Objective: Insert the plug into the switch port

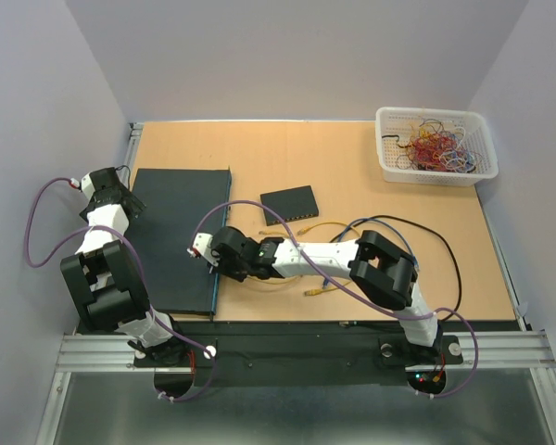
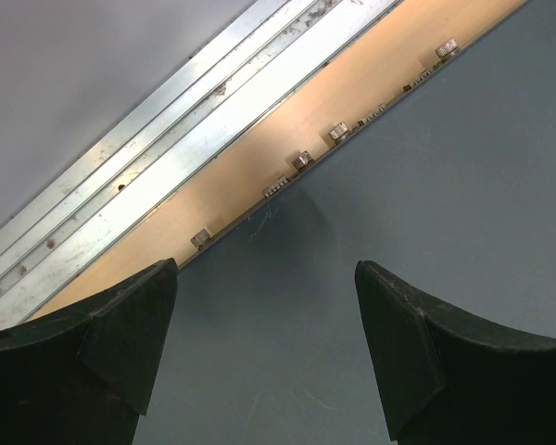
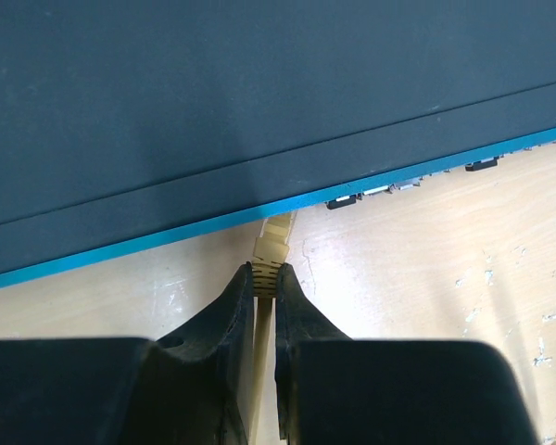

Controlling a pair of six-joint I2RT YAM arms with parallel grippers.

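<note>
The right gripper turns and pushes the plug in under the switch's blue edge (image 3: 276, 207) next, then releases it, because the plug meets that edge at a slant.
A large flat dark switch (image 1: 181, 236) lies at the table's left, its blue-trimmed port face (image 3: 120, 246) turned to the right. My right gripper (image 1: 219, 255) is shut on the pale yellow plug (image 3: 273, 239), right on its ribbed boot. The plug's tip reaches under the blue edge of the switch (image 3: 213, 93); the port itself is hidden, so I cannot tell whether it is seated. More ports (image 3: 371, 192) show further along that face. My left gripper (image 2: 264, 278) hangs open above the switch top (image 2: 371, 241) near its far left edge, holding nothing.
A small black switch (image 1: 290, 204) sits mid-table. The yellow cable (image 1: 320, 227) trails right to a loose plug (image 1: 312, 291). A white basket (image 1: 435, 146) of tangled wires stands at the back right. A metal rail (image 2: 120, 195) runs beyond the switch.
</note>
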